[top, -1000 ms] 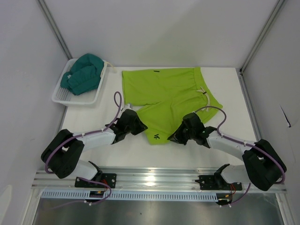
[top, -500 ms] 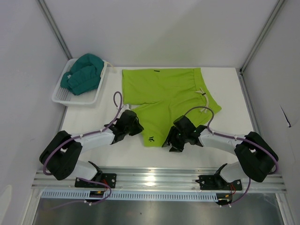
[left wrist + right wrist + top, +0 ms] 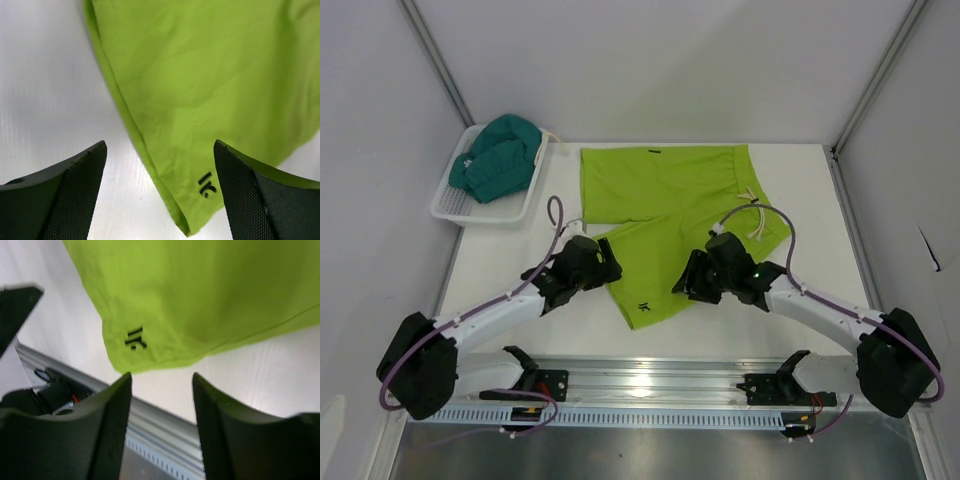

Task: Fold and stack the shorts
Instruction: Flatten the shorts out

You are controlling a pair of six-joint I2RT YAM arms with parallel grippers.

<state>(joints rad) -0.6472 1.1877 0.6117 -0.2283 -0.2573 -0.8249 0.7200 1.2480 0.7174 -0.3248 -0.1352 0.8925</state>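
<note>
Next, my right gripper swings outward and to the right in the top view, then down onto the waistband's near end [image 3: 784, 233], since the waistband's corner borders bare tabletop.
The lime green shorts [image 3: 665, 190] lie spread on the white table, with one leg folded toward the near edge and its dark logo [image 3: 645, 308] facing up. My left gripper [image 3: 608, 270] hovers at that leg's left edge, and my right gripper [image 3: 686, 286] at its right edge. In the left wrist view the left gripper [image 3: 159, 146] is wide open over the hem and logo [image 3: 206, 185], with nothing held. In the right wrist view the right gripper [image 3: 161, 376] is open just short of the hem [image 3: 150, 357], also empty. The dark teal shorts [image 3: 501, 155] lie bundled in the basket.
The white mesh basket [image 3: 490, 213] stands at the table's back left corner. A metal rail [image 3: 660, 380] runs along the near edge and also shows in the right wrist view [image 3: 165, 427]. Grey walls close in the left, right and back sides.
Both grippers have opened and let go of the green leg, which now lies flat. Both have lifted off the cloth, and the folded leg's hem has shifted slightly nearer and leftward.
</note>
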